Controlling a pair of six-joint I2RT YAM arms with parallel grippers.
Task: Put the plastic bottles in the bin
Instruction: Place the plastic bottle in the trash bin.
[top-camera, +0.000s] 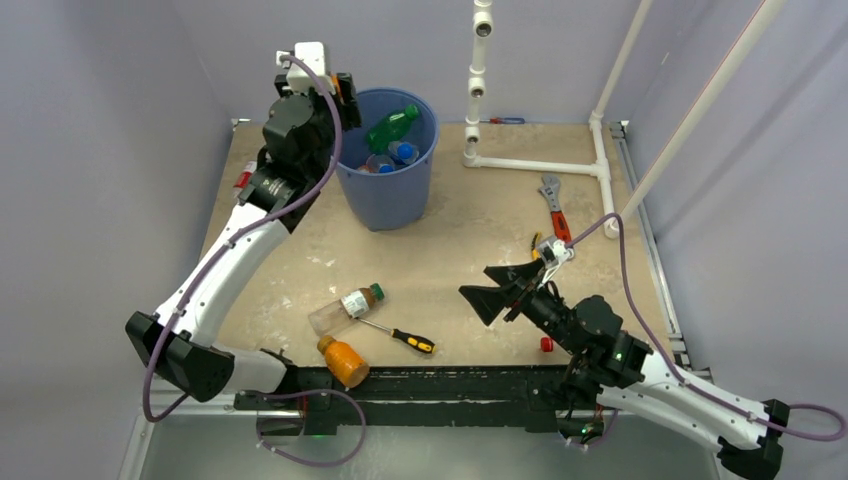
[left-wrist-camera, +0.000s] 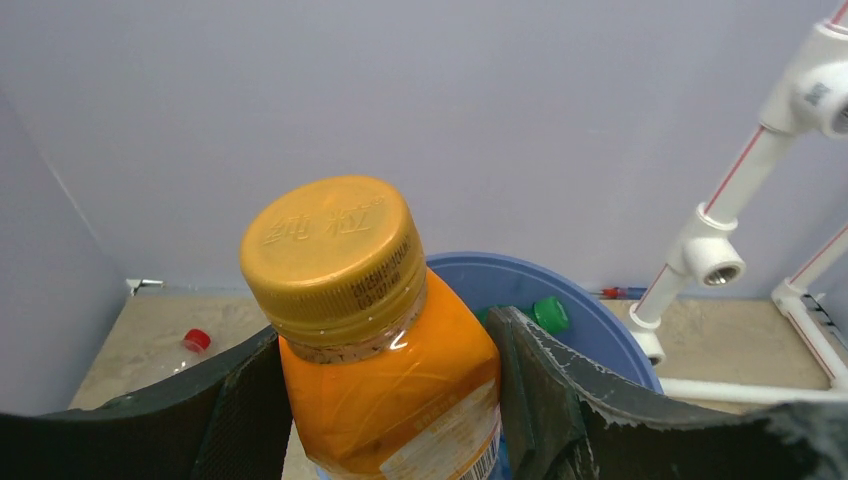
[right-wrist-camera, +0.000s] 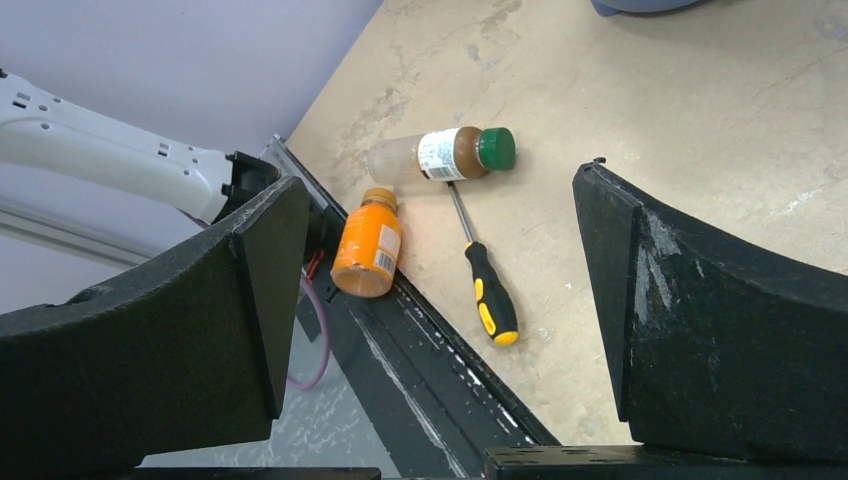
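Next, my left gripper moves to the right in the top view, then down over the bin's opening (top-camera: 388, 134) (left-wrist-camera: 524, 304), since the orange-filled bottle is still at the bin's rim.
My left gripper (top-camera: 345, 98) is shut on an orange-filled bottle (left-wrist-camera: 390, 370) with a yellow-orange cap, held upright at the left rim of the blue bin (top-camera: 388, 190). The bin's rim also shows in the left wrist view (left-wrist-camera: 600, 320). A green bottle (top-camera: 392, 128) and blue-capped bottles (top-camera: 400, 152) lie in the bin. A clear bottle with a green cap (top-camera: 345, 305) and an orange bottle (top-camera: 344, 362) lie near the front edge, also in the right wrist view (right-wrist-camera: 440, 153) (right-wrist-camera: 367, 245). My right gripper (top-camera: 500, 290) is open and empty, right of them.
A yellow-and-black screwdriver (top-camera: 400, 335) lies right of the two front bottles. A red-capped bottle (left-wrist-camera: 195, 342) lies left of the bin, partly hidden by my left arm. A red-handled wrench (top-camera: 553, 205) and a white pipe frame (top-camera: 540, 165) are at the back right.
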